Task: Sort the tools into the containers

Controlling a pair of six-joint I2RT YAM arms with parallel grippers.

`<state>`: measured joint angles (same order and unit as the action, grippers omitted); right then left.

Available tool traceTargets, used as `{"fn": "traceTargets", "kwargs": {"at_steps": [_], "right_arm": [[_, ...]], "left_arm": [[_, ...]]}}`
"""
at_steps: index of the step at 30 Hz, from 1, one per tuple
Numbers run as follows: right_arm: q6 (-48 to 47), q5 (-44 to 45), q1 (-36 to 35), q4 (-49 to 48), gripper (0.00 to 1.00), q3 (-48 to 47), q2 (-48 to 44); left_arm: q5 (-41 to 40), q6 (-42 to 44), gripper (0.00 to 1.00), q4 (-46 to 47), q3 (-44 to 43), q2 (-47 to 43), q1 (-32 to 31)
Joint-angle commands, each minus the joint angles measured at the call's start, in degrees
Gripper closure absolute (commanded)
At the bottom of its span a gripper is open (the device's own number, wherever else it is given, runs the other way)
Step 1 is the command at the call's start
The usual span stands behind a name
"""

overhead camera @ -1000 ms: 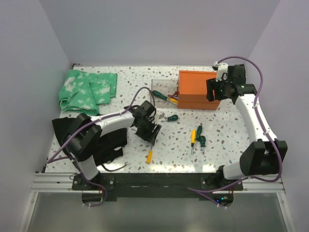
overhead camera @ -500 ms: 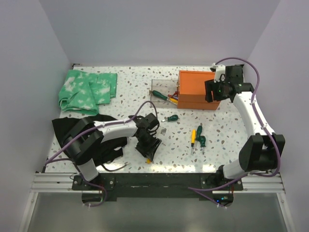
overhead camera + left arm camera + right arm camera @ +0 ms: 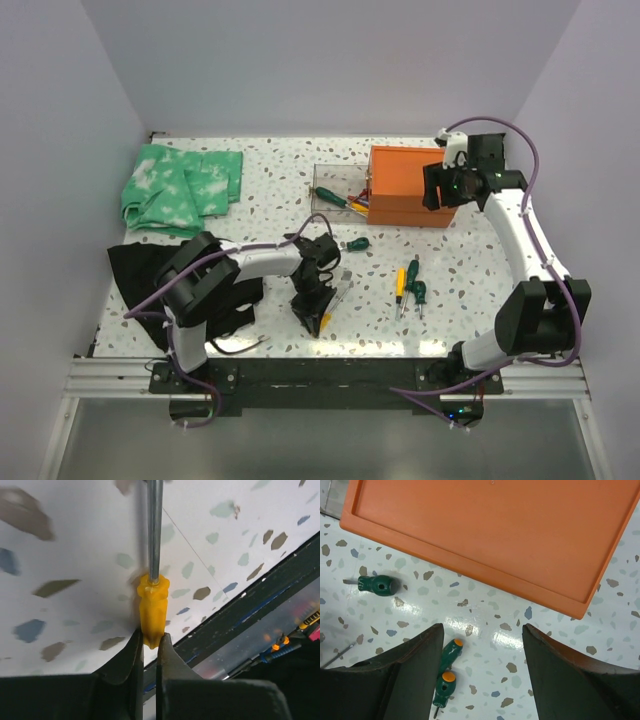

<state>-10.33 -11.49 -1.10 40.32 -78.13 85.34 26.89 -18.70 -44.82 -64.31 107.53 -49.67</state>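
Note:
The clear drawer (image 3: 338,190) already holds tools, so the robot's left gripper will next lift the yellow-handled screwdriver up and outward over that drawer and let go of it.
My left gripper (image 3: 319,318) (image 3: 150,639) is shut on the tail end of a yellow-handled screwdriver (image 3: 153,605) near the table's front edge; its thin shaft (image 3: 155,525) points away from the jaws. The orange chest (image 3: 405,185) (image 3: 495,530) stands at the back, with a clear drawer (image 3: 338,190) pulled out to its left holding some tools. My right gripper (image 3: 438,188) (image 3: 482,632) hovers open over the chest's right front corner, holding nothing. On the table lie a stubby green screwdriver (image 3: 356,244) (image 3: 377,585), a yellow one (image 3: 400,283) and green ones (image 3: 415,287) (image 3: 451,650).
A green cloth (image 3: 182,188) lies at the back left and a black cloth (image 3: 140,268) at the front left under the left arm. The dark rail (image 3: 260,580) of the table's near edge runs just beyond the held handle.
The left gripper moved toward the near edge, came down over the yellow screwdriver and closed on its handle. The right arm shifted only slightly beside the chest.

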Motion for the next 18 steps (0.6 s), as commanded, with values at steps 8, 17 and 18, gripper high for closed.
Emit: {"fn": "traceTargets", "kwargs": {"at_steps": [8, 17, 18], "right_arm": [[0.13, -0.29, 0.22, 0.38, 0.32, -5.37, -2.11], [0.22, 0.59, 0.14, -1.47, 0.32, -6.68, -1.14], [0.22, 0.50, 0.14, -1.55, 0.32, -7.38, -0.88]], "left_arm": [[-4.82, 28.18, 1.00, -14.50, -13.56, -4.51, 11.08], [-5.71, 24.68, 1.00, -3.71, -29.35, -0.93, 22.86], [-5.71, 23.28, 1.00, -2.48, -32.25, 0.91, 22.95]]}}
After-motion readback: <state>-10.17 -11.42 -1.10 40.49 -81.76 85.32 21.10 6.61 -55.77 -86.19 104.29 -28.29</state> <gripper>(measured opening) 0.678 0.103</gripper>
